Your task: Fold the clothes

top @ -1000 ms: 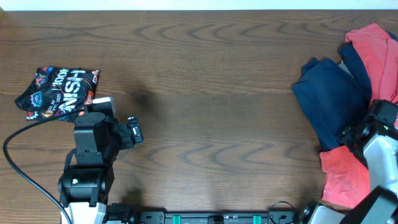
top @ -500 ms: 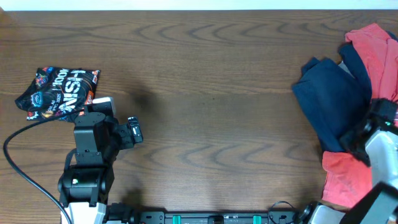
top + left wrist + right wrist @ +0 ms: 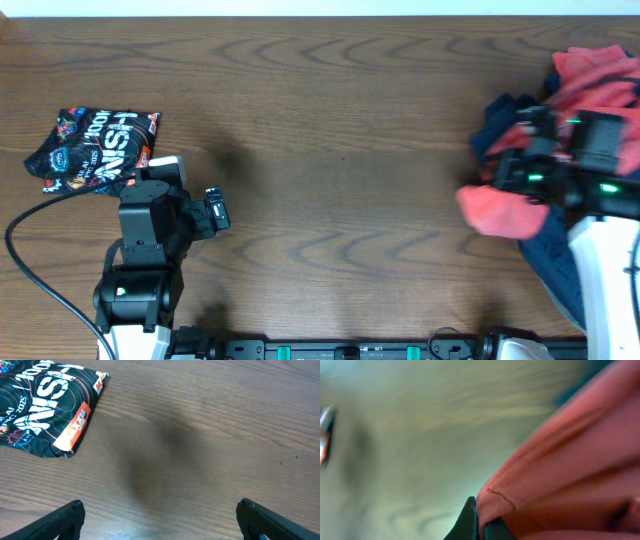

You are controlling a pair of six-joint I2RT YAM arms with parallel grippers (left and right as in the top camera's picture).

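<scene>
Next, my right gripper moves to the left in the overhead view and releases the fold over the table's bare middle, because that wood is clear.
The coral-red T-shirt point(image 3: 492, 211) hangs bunched from my right gripper point(image 3: 508, 186), which is shut on a hemmed fold of it point(image 3: 535, 475). In the right wrist view the fabric is pinched between the dark fingertips of my right gripper point(image 3: 481, 521). More coral cloth point(image 3: 598, 66) lies at the far right edge. The dark navy garment point(image 3: 503, 124) lies under and behind the arm, and more of it shows by the table's near right. My left gripper point(image 3: 215, 212) point(image 3: 160, 512) hovers open over bare wood at the left, holding nothing.
A small black folded bundle with white and orange lettering point(image 3: 93, 150) point(image 3: 45, 405) lies at the far left, just beyond my left arm. A black cable point(image 3: 30, 260) loops near the left front edge. Brown wooden table point(image 3: 340, 150) spans the middle.
My right gripper has shut on the coral T-shirt and swung leftward and away from the front edge, dragging the shirt over the navy garment. The left arm has not moved.
</scene>
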